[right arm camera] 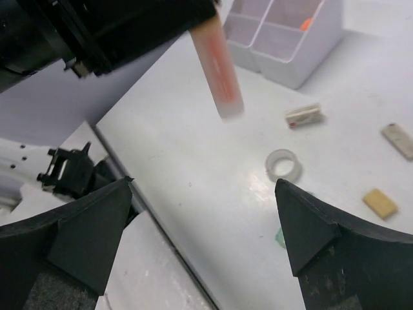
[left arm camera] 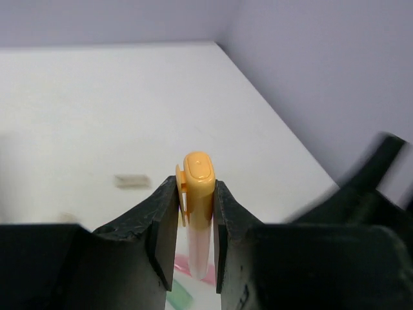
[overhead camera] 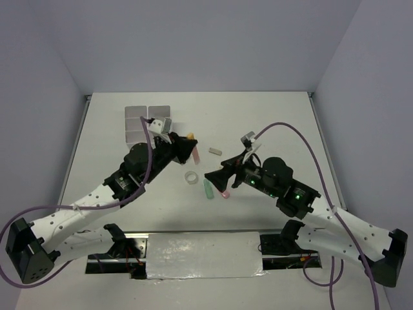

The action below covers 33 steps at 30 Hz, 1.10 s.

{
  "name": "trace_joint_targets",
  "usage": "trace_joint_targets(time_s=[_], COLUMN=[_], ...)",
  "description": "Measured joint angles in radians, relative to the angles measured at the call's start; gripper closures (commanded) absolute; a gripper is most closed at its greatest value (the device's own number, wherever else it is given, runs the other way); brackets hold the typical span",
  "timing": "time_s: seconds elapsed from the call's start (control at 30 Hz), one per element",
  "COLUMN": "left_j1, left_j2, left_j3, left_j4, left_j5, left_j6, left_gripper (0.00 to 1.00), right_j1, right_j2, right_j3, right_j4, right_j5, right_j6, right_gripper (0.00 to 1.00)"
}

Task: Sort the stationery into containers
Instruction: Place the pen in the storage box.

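I should next swing my left gripper to the left in the top view, lower it there and let go of the marker, because one section of the organiser box has an orange item in it.
My left gripper (overhead camera: 186,143) is shut on an orange-capped marker (overhead camera: 193,155) with a pale pink barrel, held off the table beside the white organiser box (overhead camera: 147,123). In the left wrist view both fingers press the marker (left arm camera: 199,171), cap end toward the camera. My right gripper (overhead camera: 213,181) stands open with nothing between its fingers, above the table near a clear tape ring (overhead camera: 191,176), a green marker (overhead camera: 208,189) and a pink marker (overhead camera: 224,192). The right wrist view shows the held marker (right arm camera: 219,71) hanging from the left gripper, with the organiser (right arm camera: 284,39) behind it.
A grey block (overhead camera: 215,152) lies right of the held marker. The right wrist view shows the tape ring (right arm camera: 284,165), a white eraser (right arm camera: 304,115), a grey block (right arm camera: 397,139) and a beige block (right arm camera: 379,203). The table's front edge runs across the lower left of the right wrist view.
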Motion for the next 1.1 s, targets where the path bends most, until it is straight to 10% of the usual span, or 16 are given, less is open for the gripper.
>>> trace_joint_targets(time_s=[0.5,1.1], left_j1=[0.269,0.385], left_j2=[0.497,0.734], left_j3=[-0.074,0.017], left_j4=[0.748,0.957], left_j5=[-0.563,-0.615], left_j6=[0.343,0.357], left_gripper=[1.0,0.89], right_j1=[-0.071,-0.071], right_j2=[-0.179,-0.103], right_j3=[-0.07,-0.074], right_j4=[-0.098,-0.158], right_j5=[0.01,-0.045], right_j6=[-0.076,-0.18], right_gripper=[0.0,0.0])
